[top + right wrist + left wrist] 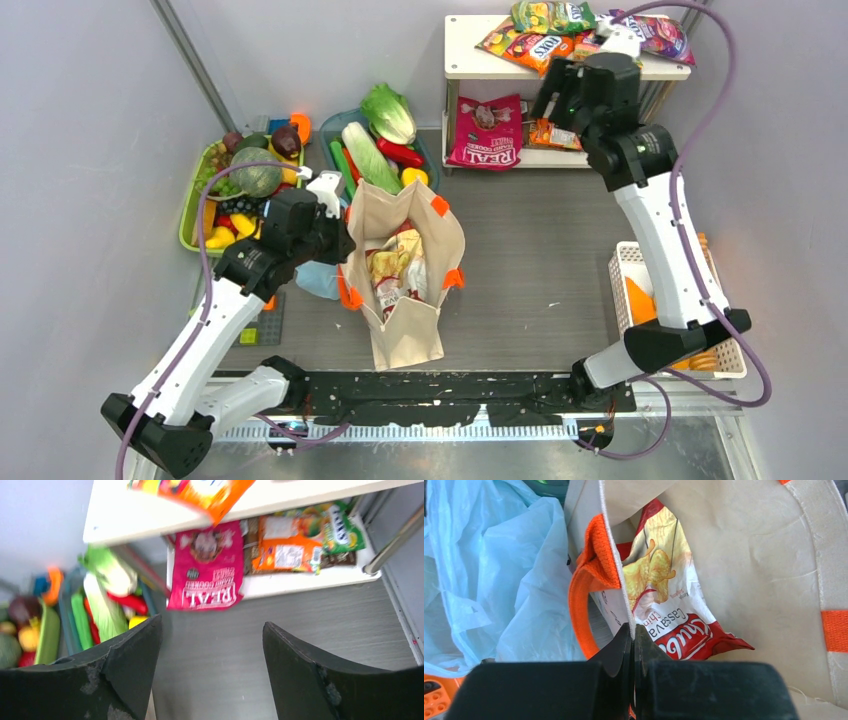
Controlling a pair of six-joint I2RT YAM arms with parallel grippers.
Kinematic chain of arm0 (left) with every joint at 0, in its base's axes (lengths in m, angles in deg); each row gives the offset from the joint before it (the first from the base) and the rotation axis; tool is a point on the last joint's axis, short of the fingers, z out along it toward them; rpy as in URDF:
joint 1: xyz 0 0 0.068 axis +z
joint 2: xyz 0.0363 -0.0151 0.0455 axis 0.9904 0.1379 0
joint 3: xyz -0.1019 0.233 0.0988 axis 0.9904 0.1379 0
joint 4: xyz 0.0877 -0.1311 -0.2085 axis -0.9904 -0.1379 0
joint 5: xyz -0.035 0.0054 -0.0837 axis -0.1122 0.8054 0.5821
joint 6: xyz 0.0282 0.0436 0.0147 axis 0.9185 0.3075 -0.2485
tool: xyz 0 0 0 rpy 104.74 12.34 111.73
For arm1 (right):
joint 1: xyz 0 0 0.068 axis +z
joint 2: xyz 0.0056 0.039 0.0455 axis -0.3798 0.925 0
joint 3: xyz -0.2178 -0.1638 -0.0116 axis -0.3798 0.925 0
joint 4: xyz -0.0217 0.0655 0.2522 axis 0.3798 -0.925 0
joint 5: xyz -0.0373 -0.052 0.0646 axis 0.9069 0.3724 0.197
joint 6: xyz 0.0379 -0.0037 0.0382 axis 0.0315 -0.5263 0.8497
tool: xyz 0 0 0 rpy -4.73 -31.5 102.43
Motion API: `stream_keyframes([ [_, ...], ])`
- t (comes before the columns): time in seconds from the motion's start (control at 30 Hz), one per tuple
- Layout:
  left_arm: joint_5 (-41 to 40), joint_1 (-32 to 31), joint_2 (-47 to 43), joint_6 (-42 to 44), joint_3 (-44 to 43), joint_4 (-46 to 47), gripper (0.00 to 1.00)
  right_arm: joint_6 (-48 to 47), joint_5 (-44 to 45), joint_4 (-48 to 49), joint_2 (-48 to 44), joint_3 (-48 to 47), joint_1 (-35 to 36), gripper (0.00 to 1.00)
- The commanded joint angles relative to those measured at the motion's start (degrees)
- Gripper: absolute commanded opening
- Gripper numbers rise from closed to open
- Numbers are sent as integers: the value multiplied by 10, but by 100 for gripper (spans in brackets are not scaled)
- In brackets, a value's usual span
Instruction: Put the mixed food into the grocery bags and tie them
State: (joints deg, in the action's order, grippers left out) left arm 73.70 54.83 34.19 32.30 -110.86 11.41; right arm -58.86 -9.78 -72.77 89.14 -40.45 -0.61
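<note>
My right gripper will next turn and move outward, to the right in the top view, and close on the middle of the purple packet's near long edge, because that packet lies at the right end of the top shelf.
The beige canvas tote (412, 330) with orange handles stands open mid-table, snack packets (395, 265) inside. My left gripper (340, 235) is shut on the tote's left rim (616, 587), next to an orange handle (584, 605); a red and yellow cassava chips packet (664, 600) lies inside. The light-blue plastic bag (489, 570) lies crumpled left of the tote. My right gripper (212, 630) is open and empty, above the table in front of the white shelf (470, 45). A pink packet (210, 575) leans on the lower shelf, orange packets (535, 45) lie on top.
A green and a blue-grey tray of toy produce, with a pale-green cabbage (370, 155) and a round green melon (255, 178), sit at the back left. A white mesh basket (625, 265) stands at the right edge behind the right arm. More packets (300, 540) lie on the lower shelf.
</note>
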Motion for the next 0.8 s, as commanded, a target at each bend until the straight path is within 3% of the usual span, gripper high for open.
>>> stream_keyframes([
  [0.0, 41, 3, 7, 5, 1, 44, 0, 61, 15, 128, -41, 31, -52, 80],
  [0.3, 31, 3, -6, 13, 6, 54, 0, 145, -79, 173, 42, -33, -155, 77],
  [0.5, 31, 3, -2, 16, 9, 56, 0, 236, 1, 170, 77, -69, -191, 71],
  [0.77, 28, 4, 9, 20, 7, 54, 0, 235, -41, 101, 145, -163, -299, 75],
])
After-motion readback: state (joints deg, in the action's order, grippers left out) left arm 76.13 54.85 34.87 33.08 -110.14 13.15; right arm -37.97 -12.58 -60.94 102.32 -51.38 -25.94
